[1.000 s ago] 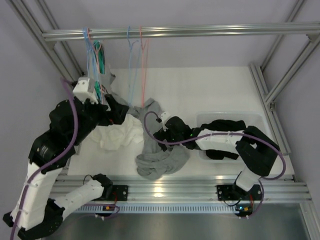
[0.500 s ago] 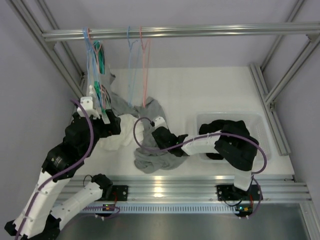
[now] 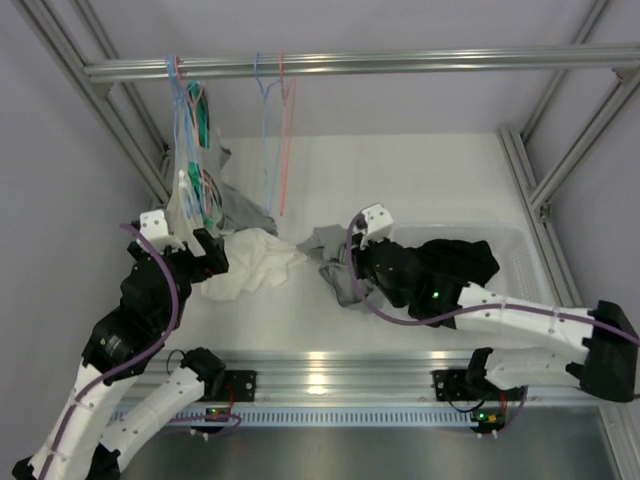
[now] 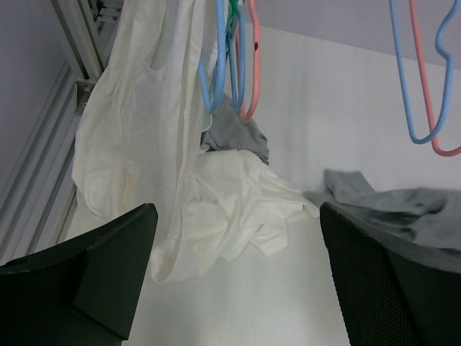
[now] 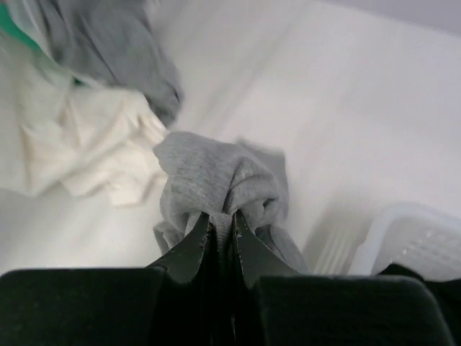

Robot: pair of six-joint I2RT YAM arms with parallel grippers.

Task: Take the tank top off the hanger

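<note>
My right gripper's grey tank top, still outside the bin, goes up over the bin's rim next, then down beside the black clothes.
The grey tank top [image 3: 332, 247] hangs bunched from my right gripper [image 3: 350, 272], off any hanger, just left of the bin. In the right wrist view the jaws are pressed together on a fold of the grey tank top [image 5: 216, 173], right gripper [image 5: 222, 218] shut on it. Two empty hangers, blue [image 3: 264, 130] and pink [image 3: 288, 130], hang from the rail; the left wrist view shows them too, blue [image 4: 414, 86] and pink [image 4: 431, 108]. My left gripper [image 3: 200, 252] is wide open over the table with nothing in it, left gripper [image 4: 238, 216].
A white garment [image 3: 245, 268] lies crumpled on the table [image 3: 400, 180], with another grey piece [image 3: 245, 212] behind it. More hangers with clothes [image 3: 192, 130] hang at the rail's left end. A white bin [image 3: 512, 236] holds black clothes [image 3: 450, 262].
My right gripper shut on the grey tank top and carried it right toward the bin, lifting it into a bunch. My left arm drew back toward its base, still open.
</note>
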